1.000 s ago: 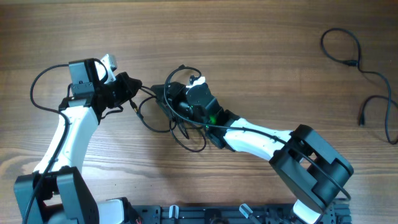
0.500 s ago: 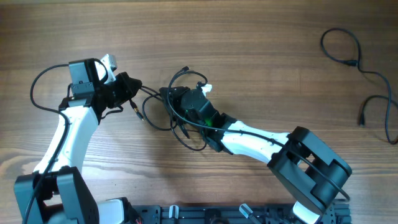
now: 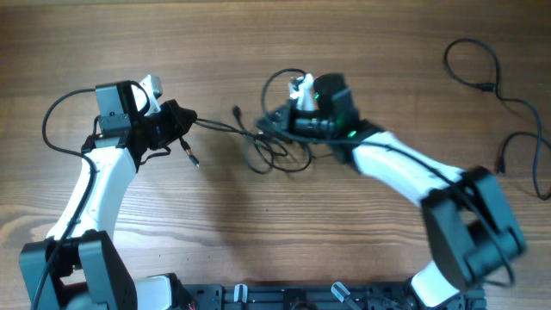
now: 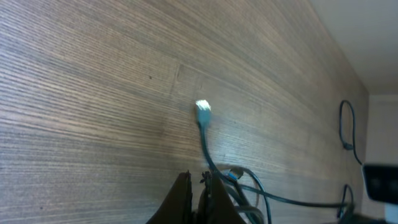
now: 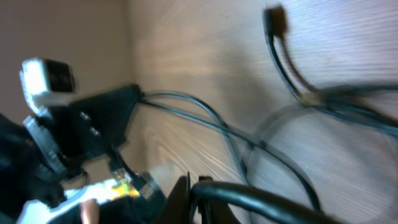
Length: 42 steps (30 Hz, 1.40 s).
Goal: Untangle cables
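My right gripper will next pull its cable over bare tabletop, to the gripper's right in the overhead view, and then let go, because the cable runs into the knotted clump.
The cables (image 3: 274,148) form a black knotted clump mid-table. One strand (image 3: 219,127) runs taut from it to my left gripper (image 3: 188,120), which is shut on it; a short plug end (image 3: 193,160) hangs below. My right gripper (image 3: 282,123) is shut on a cable at the clump's top. In the left wrist view the left gripper (image 4: 198,182) has its jaws together, and a cable (image 4: 208,155) with a pale plug (image 4: 203,107) lies beyond. In the blurred right wrist view the right gripper (image 5: 194,186) clamps a thick black cable (image 5: 267,200), and a plug (image 5: 273,18) lies ahead.
A separate black cable (image 3: 482,73) lies in loose loops at the far right, running down to the table's right edge (image 3: 521,142). The left arm's own thick wire (image 3: 47,120) arcs out at the left. A dark rail (image 3: 258,297) spans the front edge.
My right gripper has shut on a cable and swung up and right, dragging the clump that way. The strand to the left gripper is now stretched. The left arm has not moved.
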Motion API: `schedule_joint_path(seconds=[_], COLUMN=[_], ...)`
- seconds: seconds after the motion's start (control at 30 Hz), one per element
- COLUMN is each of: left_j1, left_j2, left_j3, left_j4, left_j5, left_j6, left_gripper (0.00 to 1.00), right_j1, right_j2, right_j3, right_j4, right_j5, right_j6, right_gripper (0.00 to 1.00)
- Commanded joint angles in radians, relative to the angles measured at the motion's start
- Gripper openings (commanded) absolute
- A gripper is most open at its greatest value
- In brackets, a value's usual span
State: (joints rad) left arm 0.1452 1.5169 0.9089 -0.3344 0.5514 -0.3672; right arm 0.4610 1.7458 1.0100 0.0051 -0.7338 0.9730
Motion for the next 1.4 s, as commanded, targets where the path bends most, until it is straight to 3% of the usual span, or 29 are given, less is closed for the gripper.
schedule_joint_path(seconds=[0.0,0.1,0.23,0.3,0.4,0.47,0.5,0.57,0.63,0.73,0.87,0.93,1.07,1.17,1.23,1.37], left_j1=[0.003,0.003,0.003,0.003,0.003,0.003,0.003,0.003,0.003,0.003,0.003,0.003,0.004,0.004,0.004,0.003], left_j2=[0.003,0.003,0.003,0.003,0.003,0.003,0.003,0.003,0.003,0.003,0.003,0.003,0.003,0.003,0.003,0.003], left_j3=[-0.002,-0.002,-0.002,-0.002,-0.002,-0.002,-0.002,-0.002,-0.002,-0.002,-0.002,-0.002,-0.002,-0.002,-0.002,-0.002], left_j4=[0.003,0.002,0.002,0.002,-0.011,-0.027,-0.030,-0.034,-0.035,-0.036,-0.052,-0.085,-0.108,-0.108,-0.107,-0.103], left_j5=[0.005,0.005,0.005,0.005,-0.065,-0.159,-0.172,-0.186,-0.186,-0.187,-0.243,-0.354,-0.416,-0.416,-0.415,-0.415], left_j6=[0.021,0.021,0.020,0.021,0.001,-0.069,-0.077,-0.092,-0.093,-0.093,-0.120,-0.200,-0.251,-0.251,-0.251,-0.251], left_gripper=[0.04,0.04,0.04,0.04,0.04,0.04,0.04,0.04,0.04,0.04,0.04,0.04,0.04,0.04,0.04,0.04], right_j1=[-0.055,-0.087,-0.112,-0.113,-0.151,-0.211,-0.232,-0.282,-0.294,-0.304,-0.399,-0.479,-0.563,-0.596,-0.593,-0.593], right_j2=[-0.118,-0.185,-0.266,-0.316,-0.411,-0.483,-0.501,-0.540,-0.550,-0.551,-0.551,-0.548,-0.541,-0.530,-0.504,-0.397], right_j3=[0.041,0.041,0.041,0.042,0.079,0.125,0.136,0.142,0.142,0.142,0.142,0.142,0.142,0.142,0.142,0.142], right_j4=[-0.201,-0.256,-0.270,-0.208,-0.200,-0.161,-0.118,0.150,0.375,0.579,0.585,0.585,0.311,-0.151,-0.333,-0.520], right_j5=[0.142,0.301,0.267,0.092,-0.090,-0.336,-0.436,-0.734,-0.814,-0.792,-0.415,-0.302,-0.325,-0.098,0.043,0.027], right_j6=[-0.267,-0.258,-0.227,-0.426,-0.506,-0.580,-0.579,-0.473,-0.315,-0.265,-0.021,-0.002,-0.379,-0.700,-0.803,-0.870], right_gripper=[0.05,0.04,0.04,0.04,0.04,0.04,0.04,0.04,0.04,0.04,0.04,0.04,0.04,0.04,0.04,0.04])
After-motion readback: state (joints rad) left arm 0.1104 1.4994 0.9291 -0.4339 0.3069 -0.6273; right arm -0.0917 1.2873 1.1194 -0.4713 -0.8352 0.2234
